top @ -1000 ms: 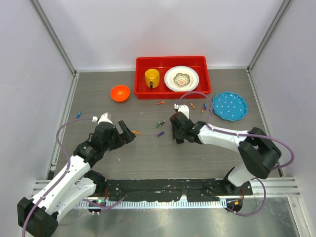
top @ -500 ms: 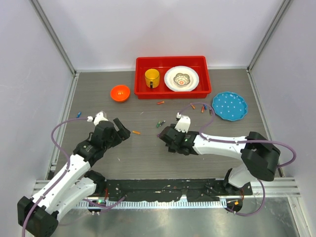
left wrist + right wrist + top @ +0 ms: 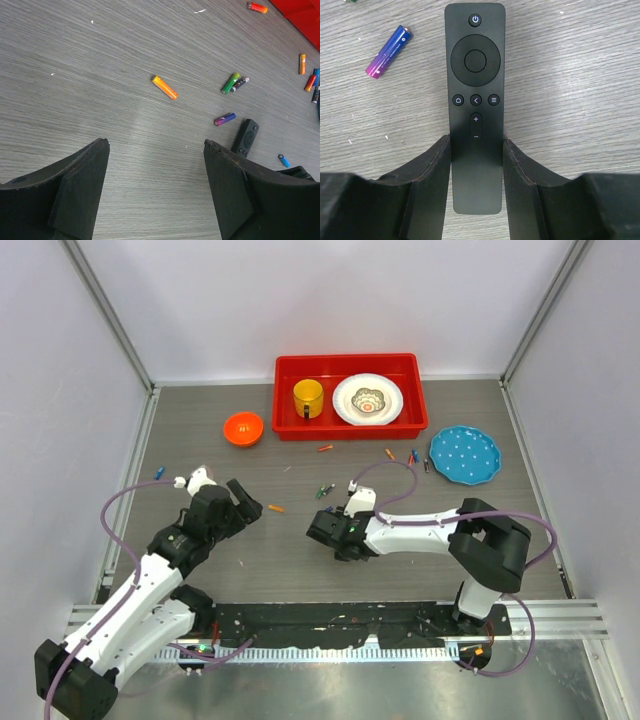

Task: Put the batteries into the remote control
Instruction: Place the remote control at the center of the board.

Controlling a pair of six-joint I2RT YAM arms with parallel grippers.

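Note:
The remote's upper half (image 3: 246, 135) is below my left gripper and to its right in the top view, so I need to swing there, turn to match its slant and descend.
The black remote control (image 3: 475, 75) is held button-side up just above the grey table. My right gripper (image 3: 476, 140) is shut on its lower half, with a finger pressed to each long side. In the top view this gripper (image 3: 322, 530) is at the table's middle. A purple-blue battery (image 3: 389, 52) lies just left of the remote's top end. My left gripper (image 3: 156, 144) hovers open over bare table with nothing between its fingers. Beyond it lie an orange battery (image 3: 164, 87) and a green one (image 3: 230, 83). More batteries (image 3: 410, 456) lie scattered near the blue plate.
A red tray (image 3: 285, 390) at the back holds a yellow mug (image 3: 308, 397) and a white plate (image 3: 368, 399). An orange bowl (image 3: 243, 428) stands to its left and a blue plate (image 3: 465, 454) to its right. A blue battery (image 3: 159, 473) lies at the far left.
My right gripper has swung left and nearer with the remote in it. The left gripper's jaws have narrowed somewhat and that arm has shifted slightly left.

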